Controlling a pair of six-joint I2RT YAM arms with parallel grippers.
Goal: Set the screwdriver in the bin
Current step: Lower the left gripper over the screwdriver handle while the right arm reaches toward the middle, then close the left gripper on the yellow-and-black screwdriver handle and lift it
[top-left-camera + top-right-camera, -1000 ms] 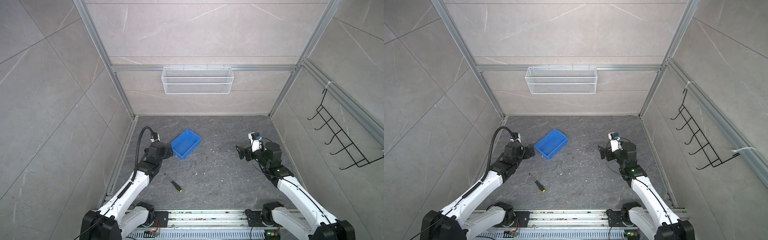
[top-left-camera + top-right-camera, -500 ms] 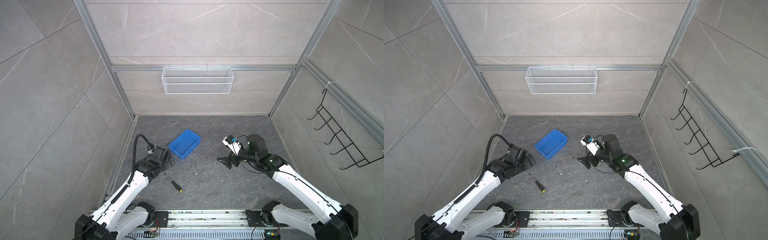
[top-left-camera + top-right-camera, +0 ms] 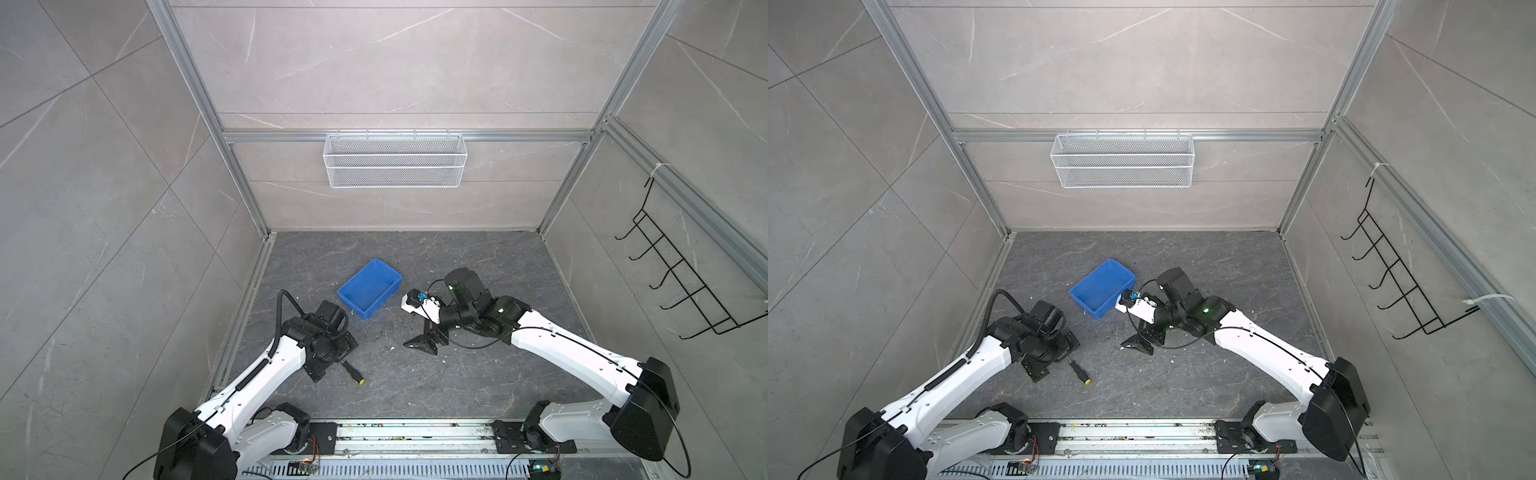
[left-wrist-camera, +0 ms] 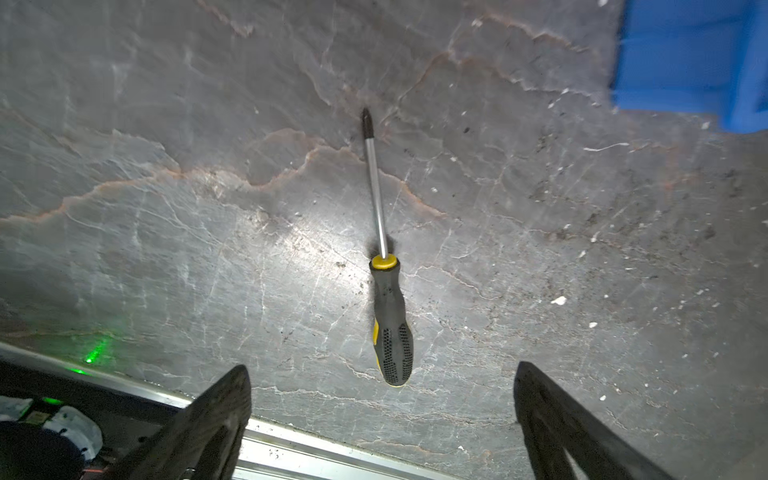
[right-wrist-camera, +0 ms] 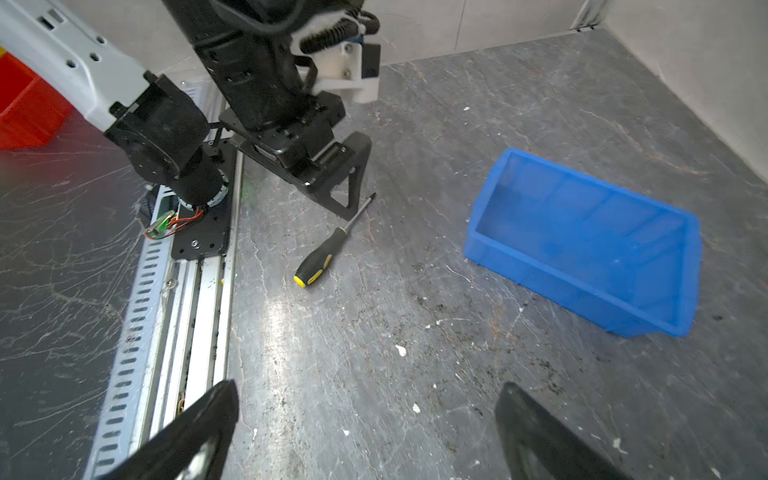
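Observation:
My left gripper lowers onto the handle's neck [image 3: 347, 366] [image 4: 388, 285] beside the yellow collar next and closes, as the handle lies lengthwise below the gap of my open fingers.
The screwdriver [image 3: 352, 373] [image 3: 1079, 371] lies flat on the dark floor at the front left, its yellow end cap toward the front rail. My left gripper [image 3: 334, 361] [image 3: 1057, 358] hangs open just above it. In the left wrist view its fingers stand either side of the handle's end [image 4: 388, 316], touching nothing. The bin [image 3: 370, 286] [image 3: 1102, 286] [image 5: 582, 232] is a blue tray, empty, behind and to the right of the screwdriver. My right gripper [image 3: 424, 340] [image 5: 365, 388] is open and empty, tilted down over the floor right of the bin.
A white wire basket [image 3: 395, 160] hangs on the back wall and a black hook rack [image 3: 685, 282] on the right wall. The metal base rail [image 3: 415, 432] runs along the front edge. White crumbs dot the floor. A red box [image 5: 20, 104] shows beyond the rail.
My left gripper has dropped and moved toward the front, from beside the bin to over the screwdriver. My right arm has swung left toward the middle and tilted down. Both stayed open.

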